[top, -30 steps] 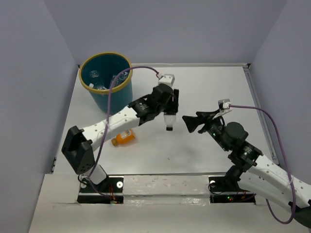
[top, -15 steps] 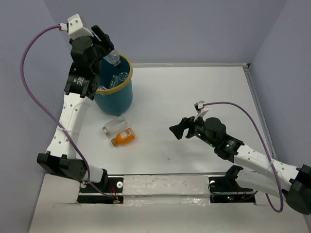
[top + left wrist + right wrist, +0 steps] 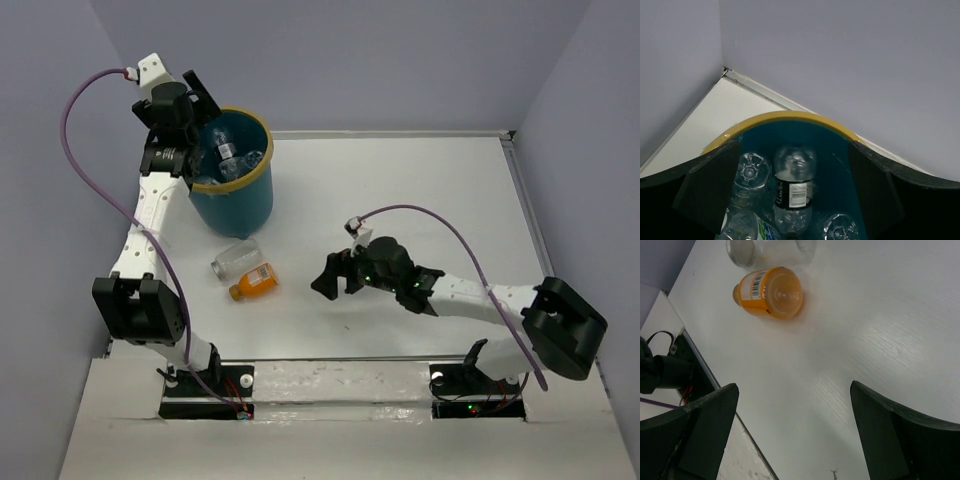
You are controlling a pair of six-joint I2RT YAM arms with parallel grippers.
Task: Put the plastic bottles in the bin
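Note:
My right gripper is next going to reach to the left in the top view and down around the orange bottle's base end [image 3: 266, 277] [image 3: 779, 293], because that end faces the gripper's fingers.
The teal bin [image 3: 243, 208] with a tan rim stands at the table's back left. My left gripper [image 3: 208, 110] hangs open over its left rim. Below its empty jaws, in the left wrist view, a dark-labelled clear bottle [image 3: 794, 187] lies in the bin [image 3: 790, 116] among other clear bottles [image 3: 750, 172]. On the table in front of the bin lie a clear bottle [image 3: 236, 261] and an orange bottle [image 3: 254, 283]. My right gripper [image 3: 328, 278] is low, open and empty, to the right of them. Its wrist view shows the orange bottle [image 3: 769, 292] ahead of the gripper [image 3: 793, 387].
Grey walls enclose the table on three sides. The left arm's base [image 3: 140, 310] stands close to the two lying bottles. The table's front edge [image 3: 715, 385] and black mount hardware [image 3: 667, 372] lie in front of my right gripper. Purple cables [image 3: 90, 170] loop over both arms.
My left arm carried a clear bottle from mid-table up to the bin and opened; the bottle now lies inside. My right gripper moved left and lower, toward the orange bottle.

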